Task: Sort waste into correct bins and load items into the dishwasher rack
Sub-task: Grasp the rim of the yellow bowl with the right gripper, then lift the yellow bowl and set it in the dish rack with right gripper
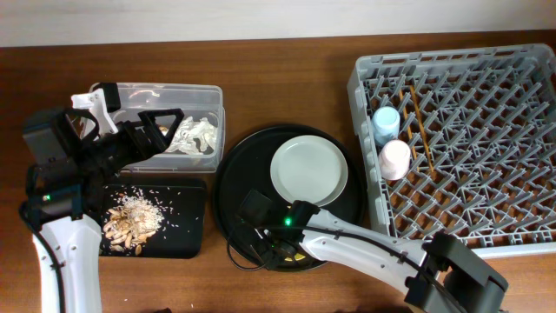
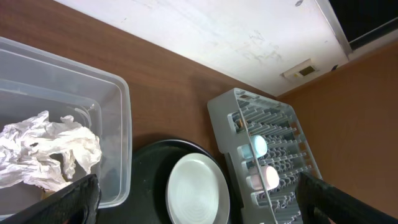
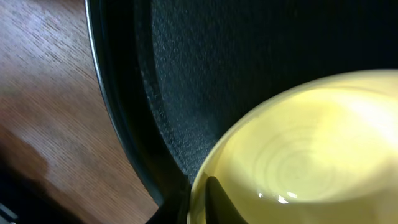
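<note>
The far part of the rack beside the chopsticks is empty, so next my right gripper will go up, carry the yellow bowl (image 3: 311,149) outward, tilt, and go down to release it onto the rack wires there.
The yellow bowl (image 3: 311,149) sits at the front of the round black tray (image 1: 234,174); only a sliver shows overhead (image 1: 300,257). My right gripper (image 3: 198,202) has one finger inside the bowl's rim and one outside, shut on it. The pale plate (image 1: 308,169) lies on the same tray. My left gripper (image 2: 199,211) is wide open and empty above the clear box (image 1: 208,91), which holds the white napkin (image 1: 195,135). Food scraps (image 1: 132,217) lie on the flat black tray (image 1: 187,222). The blue cup (image 1: 386,123), pink cup (image 1: 395,158) and chopsticks (image 1: 422,130) are in the grey rack (image 1: 486,148). I cannot make out the brown wrapper.
The rack fills the right side of the brown table (image 1: 287,69). The round tray lies between the rack and the two bins. My right arm (image 1: 373,252) reaches across the front edge. A white wall runs along the far side.
</note>
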You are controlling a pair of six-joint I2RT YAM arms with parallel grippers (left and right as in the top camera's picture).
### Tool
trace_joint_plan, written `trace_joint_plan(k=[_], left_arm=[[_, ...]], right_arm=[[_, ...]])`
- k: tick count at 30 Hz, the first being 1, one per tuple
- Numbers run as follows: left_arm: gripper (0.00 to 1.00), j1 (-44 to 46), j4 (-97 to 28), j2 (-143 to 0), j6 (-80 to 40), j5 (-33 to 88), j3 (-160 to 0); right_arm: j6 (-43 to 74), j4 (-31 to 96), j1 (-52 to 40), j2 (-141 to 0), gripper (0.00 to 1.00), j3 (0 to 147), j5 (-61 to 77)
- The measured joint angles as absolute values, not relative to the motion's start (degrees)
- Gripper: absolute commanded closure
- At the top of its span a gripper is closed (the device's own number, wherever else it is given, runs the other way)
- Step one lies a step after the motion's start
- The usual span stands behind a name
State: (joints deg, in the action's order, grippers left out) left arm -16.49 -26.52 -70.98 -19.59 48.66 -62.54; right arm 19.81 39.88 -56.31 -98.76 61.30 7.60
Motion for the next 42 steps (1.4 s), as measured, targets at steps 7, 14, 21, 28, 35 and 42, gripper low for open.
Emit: trace_joint_plan(k=[7,14,21,28,35,42], left_arm=[[0.01,-16.5,-26.5,-71.0,-19.6,48.7,-62.5],[0.01,-16.5,-26.5,-71.0,-19.6,48.6,-62.5],[0.01,-16.5,-26.5,-71.0,-19.6,48.7,-62.5],[0.01,-16.5,-26.5,-71.0,-19.6,48.7,-62.5],[0.01,-16.5,-26.5,-71.0,-19.6,48.7,-62.5],[0.01,-16.5,-26.5,-71.0,-19.6,48.7,-62.5]], right_arm=[[19.6,41.8,-56.3,-98.7,0.96,62.1,7.1],[11.4,54.0,-55.6,-95.1,0.96,73.5,13.3],[-0.7,64.2,-35.3,-87.7,0.96,89.1,16.3],[-11.4,58.5,0.1,-88.6,0.96,91.9,36.4],[-18.6,45.8,25.5,-102.3,0.96,92.2,70.6],[-13.9,33.8,29.0,-116.4,0.96,92.2,83.3]])
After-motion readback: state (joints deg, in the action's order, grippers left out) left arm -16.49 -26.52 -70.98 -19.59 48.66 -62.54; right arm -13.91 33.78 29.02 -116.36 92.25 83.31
